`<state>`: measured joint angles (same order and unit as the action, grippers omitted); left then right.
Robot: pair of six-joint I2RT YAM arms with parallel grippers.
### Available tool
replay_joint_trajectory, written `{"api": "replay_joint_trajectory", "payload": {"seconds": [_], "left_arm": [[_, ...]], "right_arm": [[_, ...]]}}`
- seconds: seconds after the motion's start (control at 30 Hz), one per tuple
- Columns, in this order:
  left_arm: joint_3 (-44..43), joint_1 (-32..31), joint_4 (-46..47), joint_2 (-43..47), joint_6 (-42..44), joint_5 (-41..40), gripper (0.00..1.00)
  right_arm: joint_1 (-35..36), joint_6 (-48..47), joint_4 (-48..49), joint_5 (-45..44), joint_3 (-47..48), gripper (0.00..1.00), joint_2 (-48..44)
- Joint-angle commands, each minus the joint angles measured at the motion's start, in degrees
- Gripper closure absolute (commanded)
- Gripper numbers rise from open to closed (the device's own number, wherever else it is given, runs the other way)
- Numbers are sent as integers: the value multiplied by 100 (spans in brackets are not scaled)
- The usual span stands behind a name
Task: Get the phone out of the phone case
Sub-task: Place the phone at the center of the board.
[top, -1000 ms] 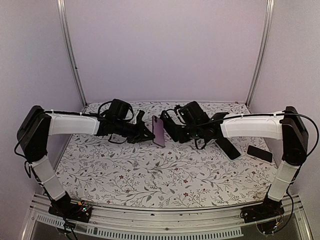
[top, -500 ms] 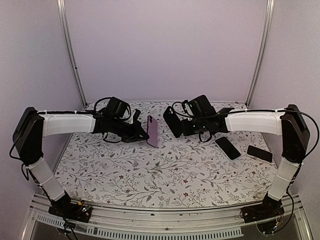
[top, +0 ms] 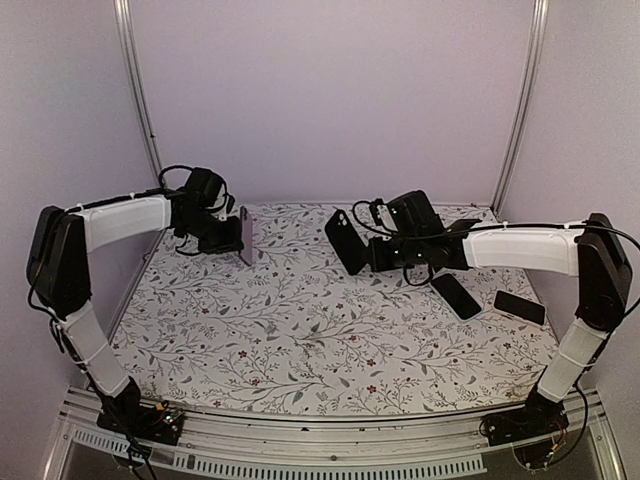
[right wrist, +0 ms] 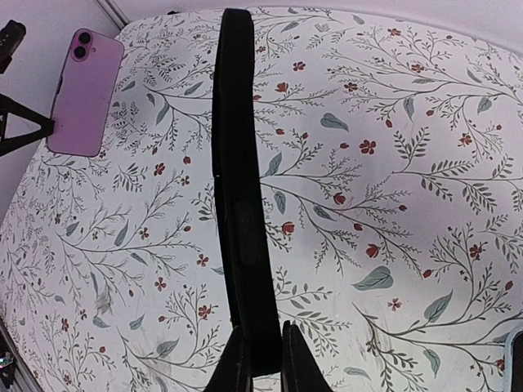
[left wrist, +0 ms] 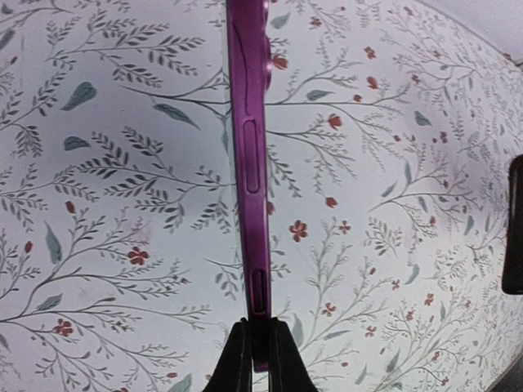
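The left gripper lowers next and turns the upright phone flat onto the flowers. The purple phone (top: 245, 235) is clear of the case (top: 343, 238), and open table lies beneath.
My left gripper (top: 228, 233) is shut on the bottom edge of a purple phone (top: 245, 235) and holds it upright above the table's far left. In the left wrist view the phone (left wrist: 248, 163) is edge-on, clamped between the fingers (left wrist: 233, 363). My right gripper (top: 368, 256) is shut on a black phone case (top: 343, 238), held tilted above the far middle of the table. In the right wrist view the case (right wrist: 237, 180) is edge-on, and the purple phone (right wrist: 84, 91) shows its back with two camera lenses at top left. Phone and case are well apart.
Two dark phones lie flat on the flowered table at the right, one (top: 455, 296) under the right forearm and one (top: 519, 307) near the right edge. Metal posts (top: 140, 100) stand at the back corners against the walls.
My left arm has carried the purple phone left and back toward the far left corner. My right arm has drawn the black case slightly right, so the gap between phone and case has widened.
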<state>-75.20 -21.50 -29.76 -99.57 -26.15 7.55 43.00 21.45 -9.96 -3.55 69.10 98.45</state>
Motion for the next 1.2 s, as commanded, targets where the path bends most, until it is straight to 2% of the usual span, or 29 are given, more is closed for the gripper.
{"api": "replay_joint_trajectory", "payload": {"seconds": [0.0, 0.27, 0.53, 0.8, 0.97, 1.1, 1.17], "left_arm": [[-535, 358, -647, -337, 634, -923, 100], [-1523, 543, -1357, -1102, 972, -1670, 100], [-2760, 533, -2273, -2072, 1260, -2035, 100], [-3079, 473, -2430, -2418, 1244, -1861, 99], [-3125, 456, -2429, -2538, 1218, -1752, 91], [-3171, 416, -2429, -2605, 1166, -1702, 79], [-3183, 401, -2407, -2641, 1150, -1672, 77]], "right_arm": [[-69, 54, 287, 192, -161, 100, -337], [-134, -16, 317, 294, -250, 100, -474], [-143, -40, 380, 579, -384, 100, -577], [-161, -1, 500, 614, -547, 100, -621], [-179, 4, 521, 661, -572, 100, -608], [-203, -9, 521, 663, -609, 100, -640], [-212, -10, 521, 671, -630, 100, -648]]}}
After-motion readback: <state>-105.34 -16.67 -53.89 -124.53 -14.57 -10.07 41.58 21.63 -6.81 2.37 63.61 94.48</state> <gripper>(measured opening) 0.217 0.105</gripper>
